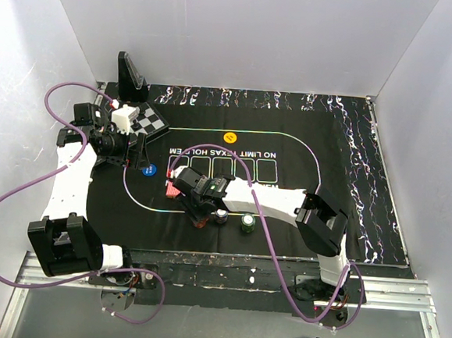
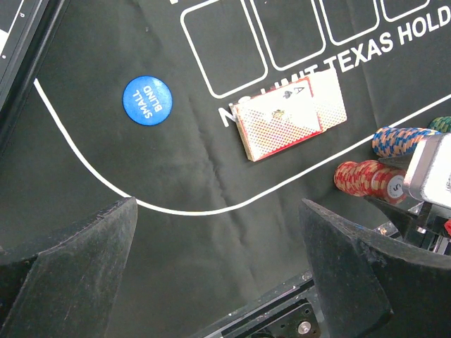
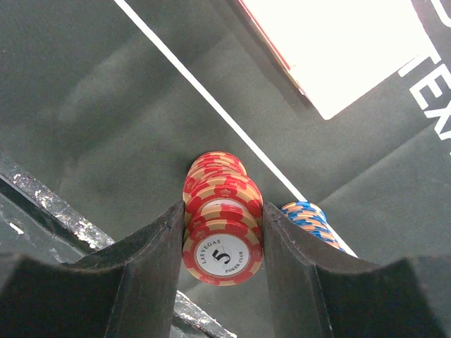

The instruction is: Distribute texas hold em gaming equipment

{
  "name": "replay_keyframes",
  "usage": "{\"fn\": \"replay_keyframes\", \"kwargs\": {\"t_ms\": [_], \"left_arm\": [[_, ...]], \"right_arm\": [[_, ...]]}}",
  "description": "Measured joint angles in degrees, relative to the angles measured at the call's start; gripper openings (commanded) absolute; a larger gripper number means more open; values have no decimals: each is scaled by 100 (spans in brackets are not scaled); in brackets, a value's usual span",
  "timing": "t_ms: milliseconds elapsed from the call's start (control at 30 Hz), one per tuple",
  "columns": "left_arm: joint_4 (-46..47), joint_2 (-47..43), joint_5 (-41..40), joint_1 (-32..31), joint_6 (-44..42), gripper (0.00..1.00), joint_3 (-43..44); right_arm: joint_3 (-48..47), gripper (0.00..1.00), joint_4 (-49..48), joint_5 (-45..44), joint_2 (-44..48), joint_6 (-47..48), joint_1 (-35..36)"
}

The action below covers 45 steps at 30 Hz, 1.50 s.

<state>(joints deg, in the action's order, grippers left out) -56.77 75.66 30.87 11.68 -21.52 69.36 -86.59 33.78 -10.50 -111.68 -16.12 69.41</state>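
Note:
My right gripper rises outward past the cards next. It then lowers and releases the chips there, since the mat beside the SMALL BLIND button is bare.
My right gripper (image 3: pixel 223 211) is shut on a stack of red poker chips (image 3: pixel 222 225), its pads pressed on both sides. A blue chip stack (image 3: pixel 310 218) stands just right of it, and the red-backed playing cards (image 3: pixel 338 49) lie beyond. From above, the right gripper (image 1: pixel 200 208) is at the oval's near edge with the red chips (image 1: pixel 200 222), a grey-blue stack (image 1: pixel 221 215) and a green stack (image 1: pixel 247 224). My left gripper (image 2: pixel 218 267) is open and empty above the mat, near the blue SMALL BLIND button (image 2: pixel 147 101) and the cards (image 2: pixel 289 116).
An orange round button (image 1: pixel 229 136) lies at the far side of the oval. A small chessboard (image 1: pixel 151 122) and a dark triangular marker (image 1: pixel 130 74) stand at the back left, close to my left gripper (image 1: pixel 137 156). The black mat's near edge (image 1: pixel 227 255) runs just in front of the chips.

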Motion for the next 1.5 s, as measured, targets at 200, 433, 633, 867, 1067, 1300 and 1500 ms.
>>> {"fn": "replay_keyframes", "kwargs": {"t_ms": [200,433,633,867,1067,1300,1500], "left_arm": [[0,-2,0,0,-13,98,0],[0,-2,0,2,-42,98,0],[0,-2,0,11,-57,98,0],[-2,-2,0,22,-61,98,0],[-2,-2,0,26,-90,98,0],[-9,-11,4,57,-105,98,0],[-24,-13,61,92,-105,98,0]], "right_arm": [[0,52,0,2,0,-4,0],[0,52,-2,17,-4,-4,0],[0,62,-4,20,-7,-11,0],[0,58,-2,26,-55,-4,0],[0,43,-7,28,-55,-13,0],[0,11,-9,35,-57,-15,0],[-70,1,81,-4,-55,7,-2]]}}
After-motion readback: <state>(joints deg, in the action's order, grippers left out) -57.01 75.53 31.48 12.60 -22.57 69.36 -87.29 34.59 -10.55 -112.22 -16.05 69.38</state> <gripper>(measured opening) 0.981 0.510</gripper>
